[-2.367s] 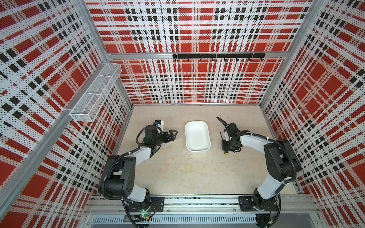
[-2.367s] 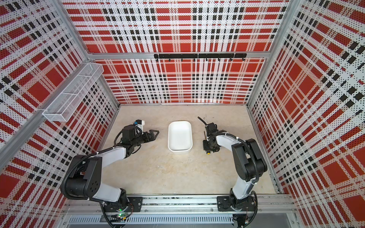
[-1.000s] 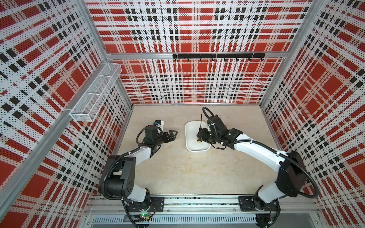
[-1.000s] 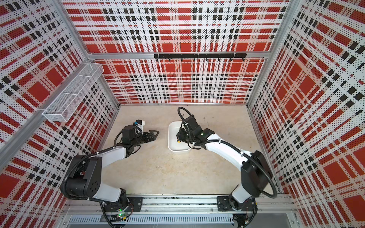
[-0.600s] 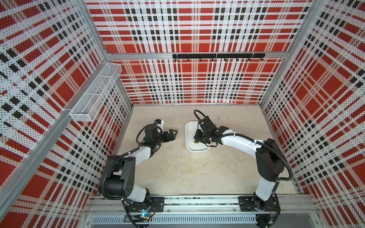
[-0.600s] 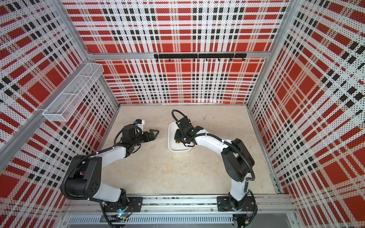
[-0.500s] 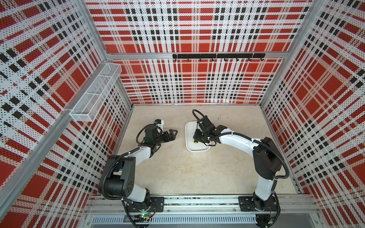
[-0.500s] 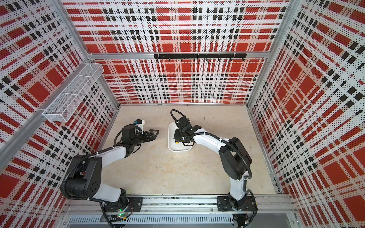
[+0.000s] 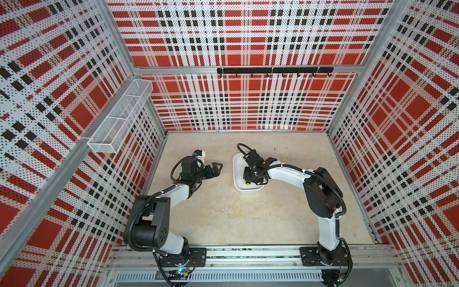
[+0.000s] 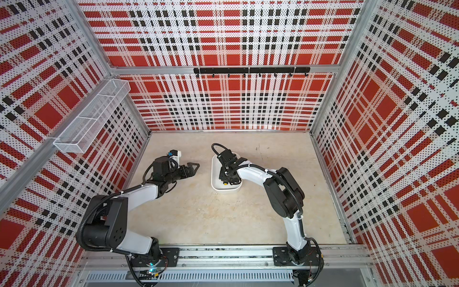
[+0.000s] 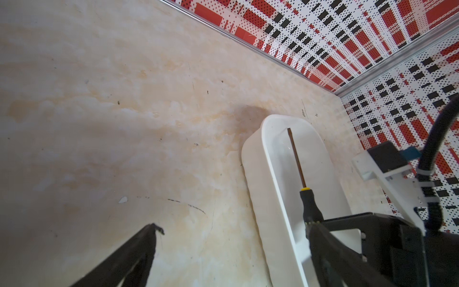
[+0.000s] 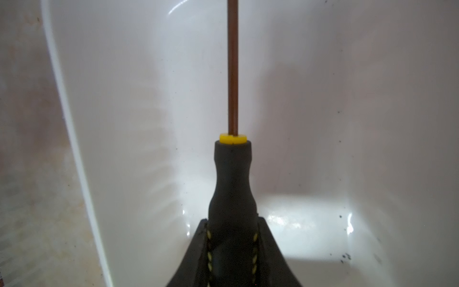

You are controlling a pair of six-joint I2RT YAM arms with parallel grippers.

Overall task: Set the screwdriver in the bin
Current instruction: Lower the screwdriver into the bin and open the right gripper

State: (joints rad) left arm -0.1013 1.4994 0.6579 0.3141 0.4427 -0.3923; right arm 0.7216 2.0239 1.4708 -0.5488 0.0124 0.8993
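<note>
The robot's right gripper will next lower the screwdriver's black handle onto the bottom of the bin below and let it go, since the screwdriver's whole shaft is inside the bin's rim.
The white bin [image 9: 238,171] [image 10: 215,174] stands mid-table. The screwdriver lies lengthwise inside it, its yellow end cap [image 9: 247,183] [image 10: 225,184] toward the near end. My right gripper [image 9: 249,174] [image 10: 227,175] is low in the bin, shut on the black handle. In the right wrist view the fingers [image 12: 198,248] clamp the handle [image 12: 232,179] with the bin wall [image 12: 124,124] all around. The left wrist view shows the thin shaft [image 11: 296,161] pointing to the bin's far end, inside the rim [image 11: 269,159]. My left gripper [image 9: 216,167] [image 10: 193,167] [image 11: 234,226] rests open and empty, left of the bin.
A long white wire mesh basket [image 9: 119,119] hangs on the left wall. A black hook rail [image 9: 273,70] runs along the back wall. Plaid perforated walls close in three sides, and the arms' base rail [image 9: 248,253] runs along the front.
My right arm has carried the screwdriver from the table right of the bin leftward over it and lowered it inside. In the last half second it moved lower into the bin, its elbow swinging left. The left arm stayed still.
</note>
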